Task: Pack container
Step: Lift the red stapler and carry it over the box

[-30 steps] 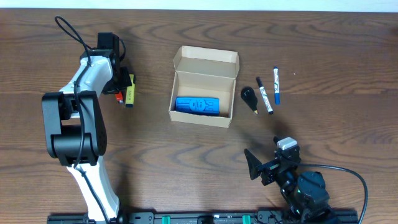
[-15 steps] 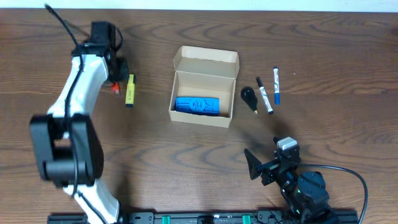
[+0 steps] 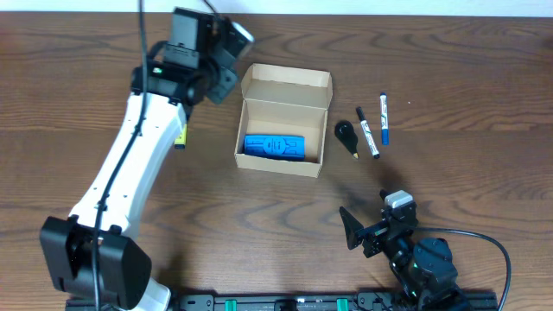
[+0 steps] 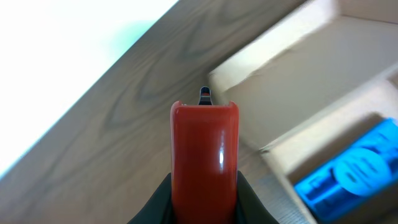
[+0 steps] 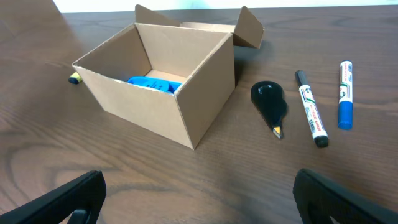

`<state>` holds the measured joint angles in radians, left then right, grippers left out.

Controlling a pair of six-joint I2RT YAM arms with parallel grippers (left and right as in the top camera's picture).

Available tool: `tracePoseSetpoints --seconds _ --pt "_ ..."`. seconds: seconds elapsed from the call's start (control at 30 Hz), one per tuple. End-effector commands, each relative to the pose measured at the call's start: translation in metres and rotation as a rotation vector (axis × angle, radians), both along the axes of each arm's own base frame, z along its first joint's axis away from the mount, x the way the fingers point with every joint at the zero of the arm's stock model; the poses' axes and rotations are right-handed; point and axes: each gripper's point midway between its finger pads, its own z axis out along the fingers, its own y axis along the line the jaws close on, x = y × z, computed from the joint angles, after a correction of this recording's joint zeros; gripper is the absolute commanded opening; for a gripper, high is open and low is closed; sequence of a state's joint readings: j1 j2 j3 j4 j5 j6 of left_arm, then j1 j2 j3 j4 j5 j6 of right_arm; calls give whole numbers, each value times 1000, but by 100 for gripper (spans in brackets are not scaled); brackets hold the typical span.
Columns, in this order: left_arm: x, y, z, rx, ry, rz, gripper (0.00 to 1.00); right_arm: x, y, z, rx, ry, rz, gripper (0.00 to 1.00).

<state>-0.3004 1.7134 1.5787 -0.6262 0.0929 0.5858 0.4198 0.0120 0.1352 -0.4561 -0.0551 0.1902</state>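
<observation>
The left gripper should next swing across to the bare bottom of the container beyond the blue object (image 3: 281, 127) (image 4: 339, 148), which is below the gripper and to its right in the overhead view, lower the red stapler there, then release it.
The tan cardboard container (image 3: 285, 121) stands open mid-table with its flap lid up at the back, and it also shows in the right wrist view (image 5: 165, 93). A blue object (image 3: 274, 147) lies inside. My left gripper (image 3: 226, 53) is raised at the box's back left corner, shut on a red stapler (image 4: 204, 158) that points toward the lid. A yellow highlighter (image 3: 181, 138) lies left of the box, partly under the arm. A black teardrop-shaped object (image 3: 346, 136), a black marker (image 3: 368, 132) and a blue marker (image 3: 384, 118) lie right of the box. My right gripper (image 5: 199, 205) is open and empty.
The left arm (image 3: 130, 173) stretches diagonally over the left half of the table. The table's far edge runs close behind the box. The right arm's base sits at the front edge, right of centre.
My left gripper has lifted the red stapler from beside the yellow highlighter and swung right to the box's back left corner. The right arm has not moved.
</observation>
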Motion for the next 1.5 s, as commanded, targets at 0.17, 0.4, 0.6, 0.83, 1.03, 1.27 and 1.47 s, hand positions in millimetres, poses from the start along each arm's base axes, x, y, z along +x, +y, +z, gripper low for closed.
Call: tracePoseSetpoints --seconds 0.17,0.4,0.6,0.83,1.03,1.27,1.47 --pt "-18 -71 -2 62 -60 -348 6 0 0 -1 -5 -3 1 99" --pt "-42 -105 -5 88 -58 -482 6 0 0 -1 -5 -3 1 99" --pt "-71 -113 -28 63 72 -579 6 0 0 -1 -5 -3 1 99" --pt "-69 -114 -76 163 135 -699 6 0 0 -1 -5 -3 1 99" --pt "-54 -101 -125 337 167 -766 6 0 0 -1 -5 -3 1 99" --pt "-48 -98 -145 403 170 -812 6 0 0 -1 -5 -3 1 99" --pt "-41 -101 -157 416 155 -831 6 0 0 -1 -5 -3 1 99"
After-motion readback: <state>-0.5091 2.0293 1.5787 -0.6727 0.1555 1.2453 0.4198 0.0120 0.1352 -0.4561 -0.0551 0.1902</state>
